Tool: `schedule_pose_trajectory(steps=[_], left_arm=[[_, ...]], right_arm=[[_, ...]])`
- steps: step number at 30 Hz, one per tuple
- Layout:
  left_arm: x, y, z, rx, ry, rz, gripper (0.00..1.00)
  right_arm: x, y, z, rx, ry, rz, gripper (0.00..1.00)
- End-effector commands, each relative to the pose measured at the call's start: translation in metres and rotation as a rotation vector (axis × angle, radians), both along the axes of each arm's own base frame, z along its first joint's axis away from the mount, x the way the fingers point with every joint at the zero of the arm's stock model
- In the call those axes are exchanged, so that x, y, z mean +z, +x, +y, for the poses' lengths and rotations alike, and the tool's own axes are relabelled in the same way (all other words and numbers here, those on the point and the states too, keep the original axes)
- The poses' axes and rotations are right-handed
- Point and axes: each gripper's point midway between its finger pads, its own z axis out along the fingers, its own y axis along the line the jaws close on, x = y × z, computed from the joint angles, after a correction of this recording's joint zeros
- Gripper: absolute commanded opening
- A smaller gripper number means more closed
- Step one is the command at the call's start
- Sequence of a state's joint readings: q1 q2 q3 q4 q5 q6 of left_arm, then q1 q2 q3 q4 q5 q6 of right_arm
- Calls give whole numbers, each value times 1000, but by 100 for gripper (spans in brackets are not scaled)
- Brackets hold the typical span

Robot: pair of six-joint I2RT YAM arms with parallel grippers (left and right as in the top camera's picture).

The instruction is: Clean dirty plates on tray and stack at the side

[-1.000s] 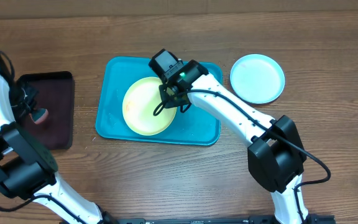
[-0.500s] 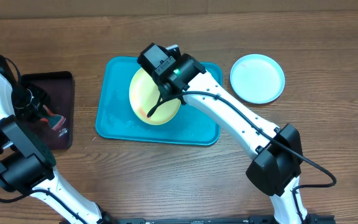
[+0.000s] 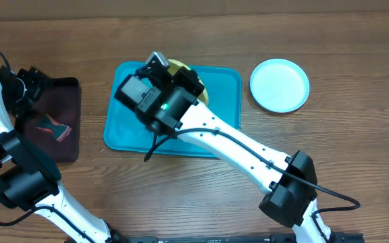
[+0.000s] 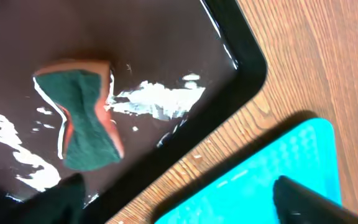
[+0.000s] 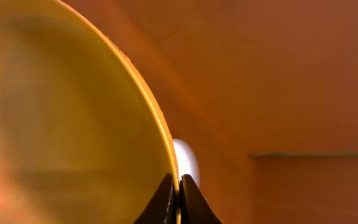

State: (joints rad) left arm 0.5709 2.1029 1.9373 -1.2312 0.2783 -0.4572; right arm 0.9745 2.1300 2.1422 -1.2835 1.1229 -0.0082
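Observation:
Next, my right gripper swings to its right in the overhead view, lowers its plate onto the light blue plate and releases. That one lies flat below.
My right gripper is shut on the rim of the yellow-green plate, which it holds tilted up on edge above the turquoise tray. From overhead the right wrist hides most of that plate, so only a yellow edge shows. A light blue plate lies flat on the table to the right of the tray. My left gripper stands open above the far end of the dark tray, with nothing between its fingers.
A green-and-orange sponge lies loose on the dark maroon tray, among white foam streaks. That tray sits left of the turquoise tray, with a strip of wooden table between them.
My left gripper has opened and let the sponge drop onto the dark tray. The right arm has swung left and tipped the yellow-green plate from flat up onto its edge.

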Motion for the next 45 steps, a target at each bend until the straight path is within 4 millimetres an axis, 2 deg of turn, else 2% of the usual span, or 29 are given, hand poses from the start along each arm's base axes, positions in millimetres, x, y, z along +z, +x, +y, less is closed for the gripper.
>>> schedule_pose_trajectory(steps=[1, 5, 7, 9, 10, 12, 14, 16, 19, 23, 26, 28, 31, 35, 39, 45], left_arm=[[15, 7, -7, -27, -21, -57, 100], [15, 8, -7, -27, -18, -60, 100], [15, 8, -6, -27, -18, -60, 100], [15, 8, -6, -27, -16, -64, 100], [16, 10, -5, -27, -12, -69, 100], [16, 11, -4, -28, -7, -76, 100], [16, 13, -3, -28, -4, -82, 100], [16, 13, -3, -28, -4, -82, 100], [16, 13, -3, -28, -4, -81, 100], [15, 8, -6, -27, -16, -64, 100], [14, 5, -8, -27, -26, -49, 100], [14, 4, -9, -27, -30, -43, 100], [14, 4, -9, -27, -29, -43, 100], [14, 4, -9, -27, -29, -44, 100], [14, 4, -9, -27, -29, -43, 100], [13, 4, -9, -27, -30, -41, 100]], right_arm=[[64, -2, -16, -64, -175, -226, 4], [71, -7, -12, -45, -257, -229, 4], [64, -6, -6, -33, -179, -221, 4], [40, -4, 13, 22, -6, -133, 4], [13, -6, 31, 92, 124, 3, 4], [-26, -12, 56, 211, 276, 244, 4], [-42, -9, 53, 219, 354, 356, 4], [-44, 9, 30, 98, 446, 337, 4], [-49, 38, -18, -120, 587, 305, 4], [-70, 61, -77, -335, 868, 465, 4], [-81, 68, -113, -416, 1072, 615, 4], [-89, 70, -146, -495, 1155, 660, 4], [-110, 68, -207, -659, 1186, 664, 4], [-142, 59, -265, -823, 1210, 662, 4], [-172, 51, -304, -919, 1236, 641, 4], [-195, 51, -324, -950, 1259, 604, 4]])
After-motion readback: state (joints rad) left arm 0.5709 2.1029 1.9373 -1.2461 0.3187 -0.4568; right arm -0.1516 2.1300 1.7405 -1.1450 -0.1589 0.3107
